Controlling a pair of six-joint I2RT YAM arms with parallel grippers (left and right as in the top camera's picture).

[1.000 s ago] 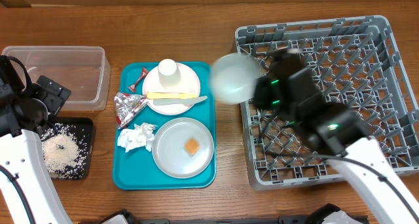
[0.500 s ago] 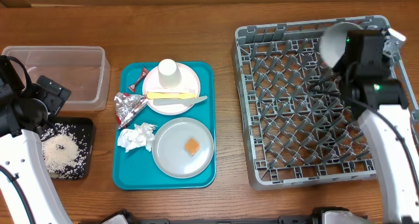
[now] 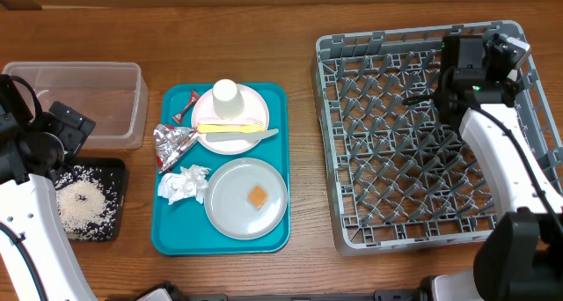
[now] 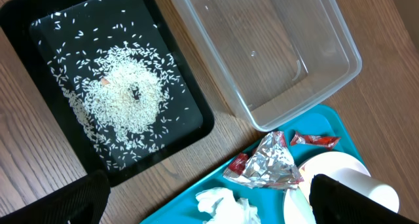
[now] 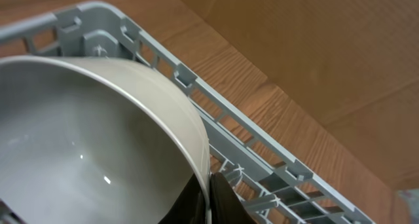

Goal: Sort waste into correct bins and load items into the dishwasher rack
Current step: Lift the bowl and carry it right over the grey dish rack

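My right gripper has the bowl hanging by the rack's far corner. Next it will move toward the middle of the rack, then lower the bowl onto the rack's empty wires point(image 3: 420, 135).
My right gripper point(image 5: 209, 194) is shut on the rim of the white bowl point(image 5: 85, 132), held tilted over the far right corner of the grey dishwasher rack point(image 3: 413, 187); in the overhead view the arm point(image 3: 471, 68) hides the bowl. My left gripper point(image 4: 209, 211) is open and empty above the clear tub and black rice tray. The teal tray holds foil point(image 3: 174, 144), a napkin point(image 3: 183, 185), a red wrapper point(image 3: 187, 103), a grey plate point(image 3: 233, 209) with an orange square point(image 3: 257, 196), and a pinkish-white plate point(image 3: 230, 116) with a cup point(image 3: 226, 92) and utensils point(image 3: 230, 128).
The clear tub point(image 3: 88, 99) stands at the far left, with nothing in it. The black tray point(image 3: 106, 173) in front of it holds rice point(image 3: 81, 200). The teal tray point(image 3: 167, 239) lies between the clear tub and black rice tray and the rack. Bare wood separates tray and rack.
My right arm has carried the bowl from the rack's near left side to its far right corner and turned it on edge. The left arm has not moved.
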